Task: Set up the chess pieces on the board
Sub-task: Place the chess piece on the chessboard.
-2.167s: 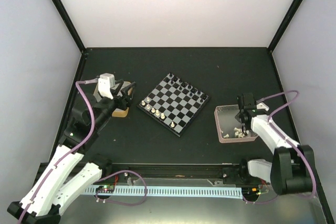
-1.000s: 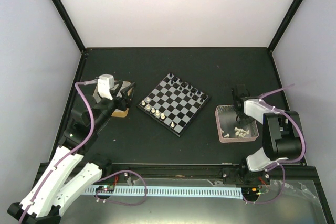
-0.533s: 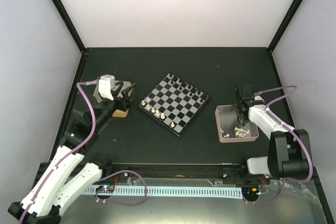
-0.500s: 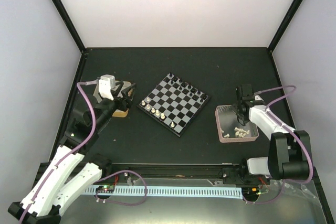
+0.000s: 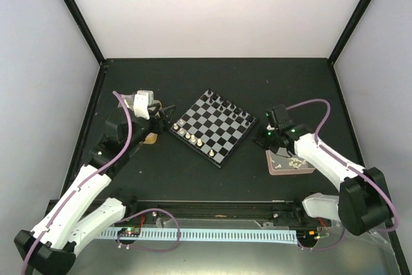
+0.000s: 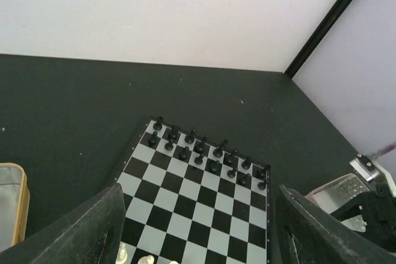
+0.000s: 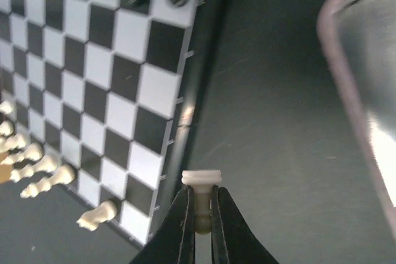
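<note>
I should next move my right gripper to the left in the top view, over the board's rim, then lower it and let go of the cream piece on the squares just inside, because they are empty.
The board (image 5: pixel 214 126) lies mid-table, turned like a diamond, with black chess pieces (image 5: pixel 226 106) along its far-right edge and several white chess pieces (image 5: pixel 191 136) along its near-left edge. My right gripper (image 7: pixel 202 205) is shut on a cream-white chess piece (image 7: pixel 202 180), held above the dark table between the board's rim (image 7: pixel 192 100) and the pink tray (image 7: pixel 346 97). The right gripper (image 5: pixel 269 134) hovers just right of the board. My left gripper (image 5: pixel 164 115) stands open at the board's left corner, its fingers (image 6: pixel 93 230) on either side of the checks (image 6: pixel 198 205), holding nothing.
The pink tray (image 5: pixel 278 167) with loose white pieces (image 5: pixel 297 163) sits right of the board, under the right arm. A yellow-rimmed tin (image 5: pixel 150 138) lies left of the board beneath the left arm; its edge (image 6: pixel 23 196) shows in the left wrist view. Pale walls frame the table.
The right gripper has left the pink tray with a white piece and moved left towards the board. The left arm has swung right, from over the tin to the board's left corner.
</note>
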Motion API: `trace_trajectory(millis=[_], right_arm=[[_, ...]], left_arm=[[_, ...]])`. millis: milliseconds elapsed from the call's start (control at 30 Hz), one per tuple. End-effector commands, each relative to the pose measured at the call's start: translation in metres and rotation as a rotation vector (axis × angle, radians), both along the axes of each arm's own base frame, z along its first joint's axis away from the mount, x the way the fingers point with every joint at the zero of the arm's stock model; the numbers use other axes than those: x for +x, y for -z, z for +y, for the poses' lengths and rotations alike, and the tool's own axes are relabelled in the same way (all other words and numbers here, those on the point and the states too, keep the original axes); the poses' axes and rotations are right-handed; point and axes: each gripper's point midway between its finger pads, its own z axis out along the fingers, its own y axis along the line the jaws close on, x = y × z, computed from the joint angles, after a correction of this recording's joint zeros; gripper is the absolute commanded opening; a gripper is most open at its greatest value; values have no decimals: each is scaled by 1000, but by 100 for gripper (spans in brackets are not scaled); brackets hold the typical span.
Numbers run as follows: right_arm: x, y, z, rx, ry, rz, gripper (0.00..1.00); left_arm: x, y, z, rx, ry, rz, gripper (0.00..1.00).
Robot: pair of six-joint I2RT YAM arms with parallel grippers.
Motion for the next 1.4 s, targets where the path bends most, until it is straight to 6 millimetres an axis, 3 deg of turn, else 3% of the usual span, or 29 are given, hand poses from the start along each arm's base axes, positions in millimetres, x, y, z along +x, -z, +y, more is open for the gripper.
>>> trace_trajectory(millis=[0, 200, 433, 633, 833, 900, 1100, 1367], right_arm=[[6, -17, 46, 82, -84, -14, 1], [9, 8, 90, 71, -172, 49, 1], [6, 28, 121, 17, -263, 103, 1], [1, 43, 125, -36, -299, 146, 2], [10, 37, 127, -56, -303, 115, 24], [14, 32, 127, -64, -305, 93, 27], [18, 26, 130, -134, -350, 34, 32], [19, 31, 121, -390, -405, -24, 33]], left_arm=[[0, -12, -3, -13, 19, 1, 68], [1, -15, 4, 44, -9, -10, 68], [2, -11, 7, 58, -24, -8, 68], [1, -10, 10, 61, -33, -10, 68], [1, -9, 10, 61, -33, -8, 68], [1, -10, 10, 62, -33, -9, 68], [1, -10, 10, 62, -35, -9, 68], [2, -7, 10, 61, -37, -4, 68]])
